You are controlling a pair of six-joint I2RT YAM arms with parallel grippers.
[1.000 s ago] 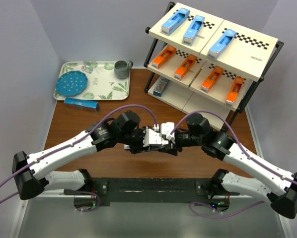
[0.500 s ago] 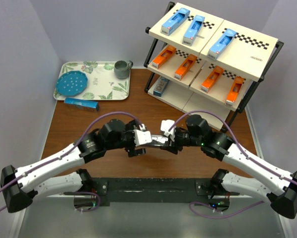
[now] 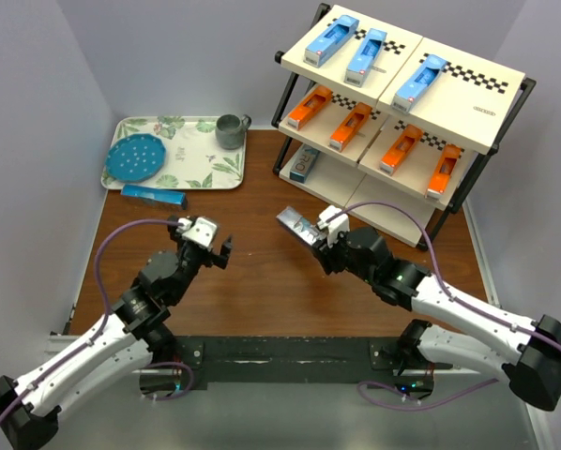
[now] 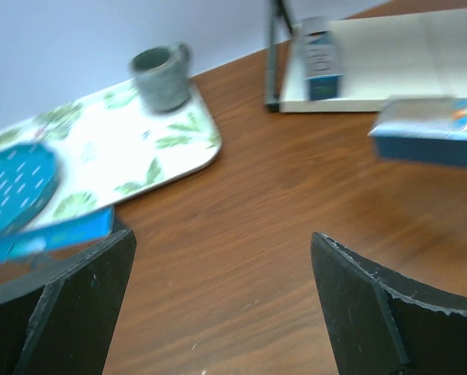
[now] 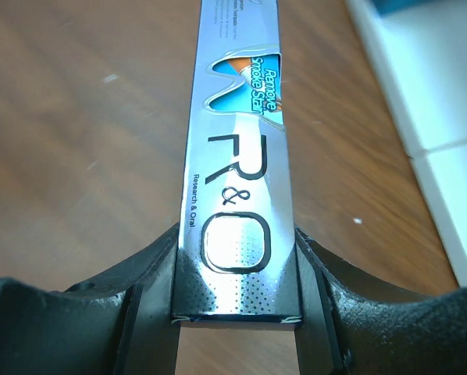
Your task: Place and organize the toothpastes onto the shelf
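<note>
My right gripper turns toward the shelf [image 3: 492,117] next. It then brings its toothpaste box outward onto the shelf's bottom board [image 3: 332,178] beside the grey-teal box and releases it, because that spot is bare.
My right gripper [image 3: 316,234] is shut on one end of a silver-grey toothpaste box [image 3: 295,225] with large "R&O" lettering [image 5: 237,156], holding it just above the table in front of the shelf [image 3: 492,117]. The right gripper [image 5: 236,273] presses it from both sides. My left gripper [image 3: 208,246] stands open and empty over the table's left middle, and the left wrist view [image 4: 222,266] shows only bare wood between its fingers. A light-blue toothpaste box [image 3: 154,196] lies by the tray. The shelf holds three light-blue boxes on top, several orange ones in the middle, and one grey-teal box [image 3: 304,166] on the bottom.
A leaf-patterned tray [image 3: 205,173] at the back left carries a blue plate [image 3: 136,157] and a grey mug [image 3: 232,130]. Purple-grey walls close in the left and back. The shelf's black frame [image 3: 282,150] stands on the table's right half.
The left gripper opened, let go of the grey box and drew back to the left. The right gripper kept the box and carried it away from the middle toward the shelf.
</note>
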